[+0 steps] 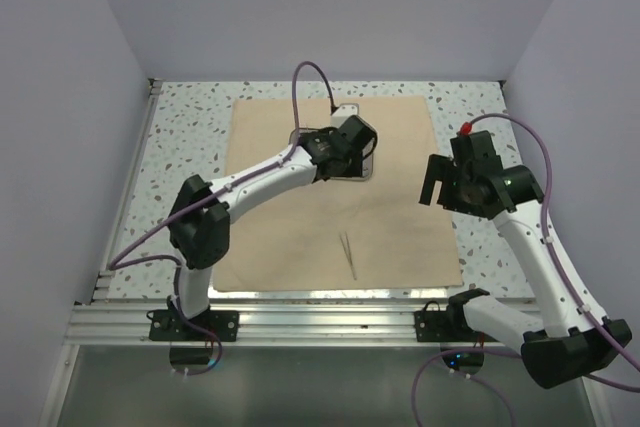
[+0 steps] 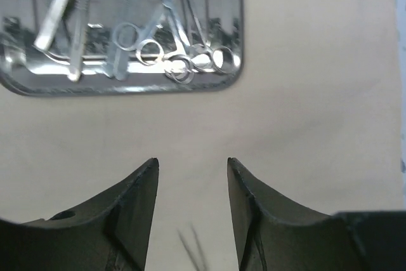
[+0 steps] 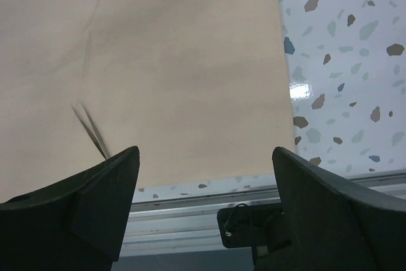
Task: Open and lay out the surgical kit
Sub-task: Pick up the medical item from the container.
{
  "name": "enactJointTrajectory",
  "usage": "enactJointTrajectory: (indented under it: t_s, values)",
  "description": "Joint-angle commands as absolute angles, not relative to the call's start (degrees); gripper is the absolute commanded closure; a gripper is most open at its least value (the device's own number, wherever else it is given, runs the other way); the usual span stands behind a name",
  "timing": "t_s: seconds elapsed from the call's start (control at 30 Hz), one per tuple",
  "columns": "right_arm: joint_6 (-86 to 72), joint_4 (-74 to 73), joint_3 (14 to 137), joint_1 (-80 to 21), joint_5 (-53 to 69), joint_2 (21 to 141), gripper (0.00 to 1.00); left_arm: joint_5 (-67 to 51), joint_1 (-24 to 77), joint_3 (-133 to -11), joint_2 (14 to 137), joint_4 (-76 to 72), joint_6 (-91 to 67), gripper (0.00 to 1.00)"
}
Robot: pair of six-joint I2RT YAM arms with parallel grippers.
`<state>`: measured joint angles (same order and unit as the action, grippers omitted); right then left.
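Note:
My left gripper moves outward and to the left in the top view next, then down onto the tray's flat-tool end (image 2: 61, 20), because it hovers over cloth.
The tan cloth wrap (image 1: 290, 227) lies spread flat on the table. The steel tray (image 1: 362, 173) sits on its far middle, mostly hidden under my left gripper (image 1: 348, 147). In the left wrist view the tray (image 2: 38, 84) holds several ring-handled instruments (image 2: 184, 61) and flat tools. My left gripper (image 2: 192, 163) is open and empty, hovering above the cloth just short of the tray. One pair of tweezers (image 1: 349, 254) lies alone on the near part of the cloth, also in the left wrist view (image 2: 193, 249) and the right wrist view (image 3: 89, 128). My right gripper (image 1: 447, 192) (image 3: 206, 150) is open wide and empty above the cloth's right edge.
Speckled tabletop (image 1: 470, 247) shows around the cloth (image 3: 190, 61). An aluminium rail (image 1: 300, 322) runs along the near table edge and carries the arm mounts. Plain walls close in the left, back and right sides.

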<state>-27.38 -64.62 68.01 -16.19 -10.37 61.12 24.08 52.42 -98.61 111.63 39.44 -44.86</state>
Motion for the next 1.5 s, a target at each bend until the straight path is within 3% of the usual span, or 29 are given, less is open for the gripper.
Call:
enactJointTrajectory:
  t_s: [0.0, 0.17, 0.4, 0.53, 1.13, 1.47]
  values:
    - [-26.2, -63.0, 71.2, -16.3, -11.3, 60.7, 0.1, 24.3, 43.3, -98.5, 111.4, 38.4, -33.7, 0.49]
    - [-27.1, -61.2, 70.3, -16.2, -10.5, 59.3, 0.09, 18.1, 34.0, -100.4, 115.9, 33.8, -27.3, 0.52]
    - [-27.4, -60.4, 71.4, -16.3, -9.1, 60.8, 0.09, 10.6, 25.1, -117.1, 128.7, 33.8, -25.4, 0.63]
    - [-27.6, -59.4, 70.9, -16.3, -9.0, 61.2, 0.08, 9.5, 24.1, -123.4, 134.3, 33.9, -25.2, 0.76]
    - [-25.2, -59.0, 71.5, -16.3, -10.2, 67.2, 0.08, 3.3, 23.8, -123.5, 140.1, 29.4, -28.4, 0.77]
    - [-23.8, -58.0, 71.7, -16.3, -10.9, 69.3, 0.08, 6.3, 24.3, -125.5, 143.3, 33.3, -28.5, 0.78]
